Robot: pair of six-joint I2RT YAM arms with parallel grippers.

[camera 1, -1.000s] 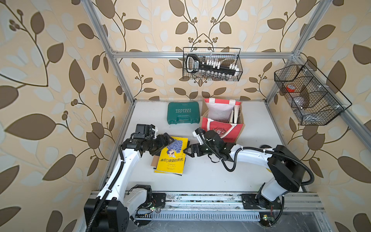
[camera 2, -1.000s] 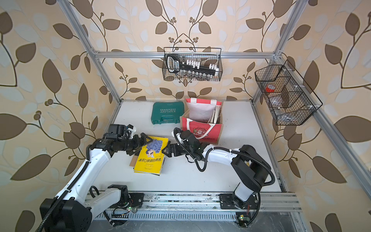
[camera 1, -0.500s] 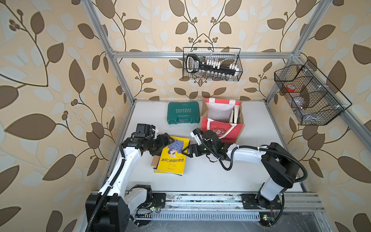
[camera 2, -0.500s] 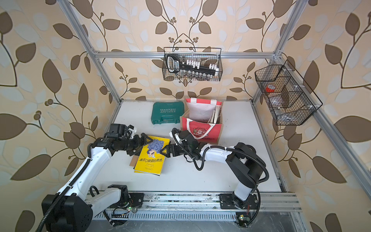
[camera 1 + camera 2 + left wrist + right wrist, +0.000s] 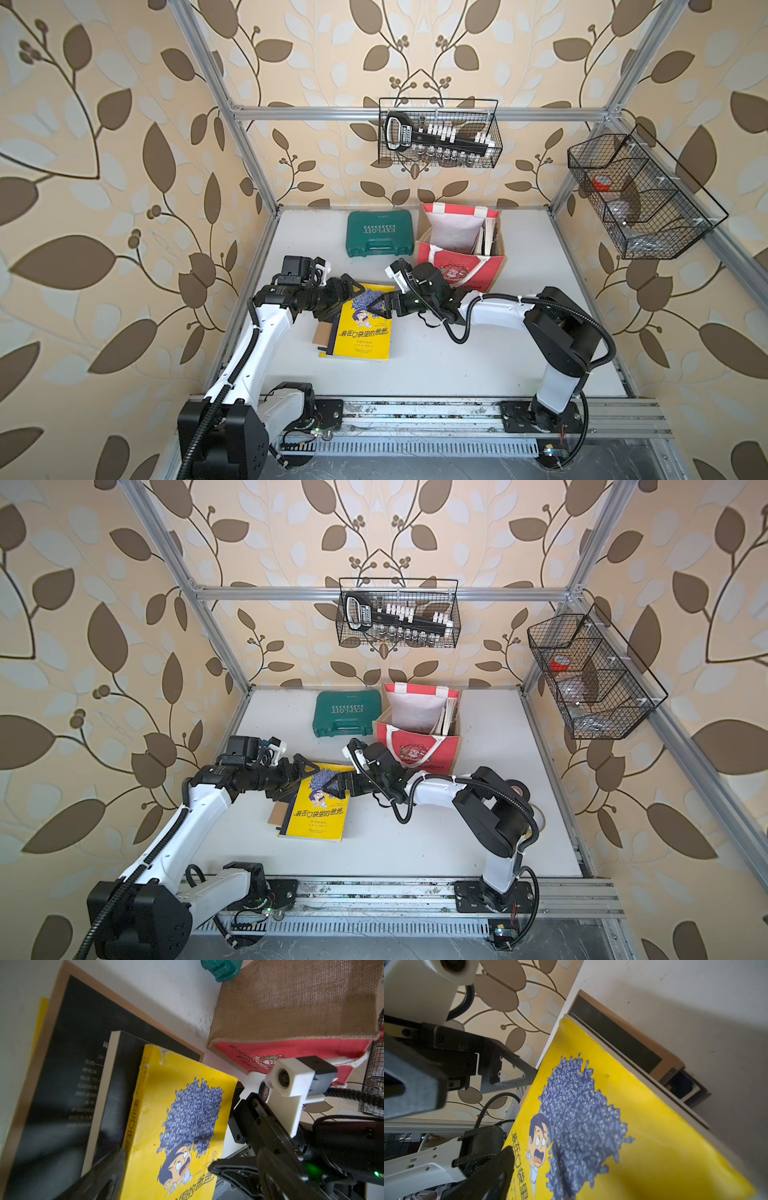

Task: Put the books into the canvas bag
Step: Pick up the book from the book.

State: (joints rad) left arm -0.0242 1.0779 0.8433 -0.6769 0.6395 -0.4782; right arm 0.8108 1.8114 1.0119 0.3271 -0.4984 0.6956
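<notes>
My right gripper will leave my left gripper next and close on the yellow book's bag-side edge [image 5: 392,289], which lies behind its finger over the book's cover.
A yellow book [image 5: 363,332] with a cartoon cover tops a small stack of dark books [image 5: 68,1053] lying flat left of centre on the table. My left gripper [image 5: 351,291] is open at the yellow cover's far left corner, one finger on each side of that end. From the other side my right gripper [image 5: 376,307] is open over the far right corner, one finger [image 5: 492,1172] above the cover. The canvas bag [image 5: 461,270], tan with a red front, stands open behind the right gripper. Pale book edges [image 5: 488,239] lean against its right wall.
A green tool case [image 5: 380,232] lies left of the bag at the back. Black wire baskets hang on the back wall [image 5: 440,133] and the right wall [image 5: 640,195]. A tape roll [image 5: 517,789] sits behind the right arm. The arms' rail [image 5: 415,415] runs along the front edge.
My right gripper has moved left, from beside the stack to over the yellow book's far right corner. The left gripper has hardly moved. Both stay open.
</notes>
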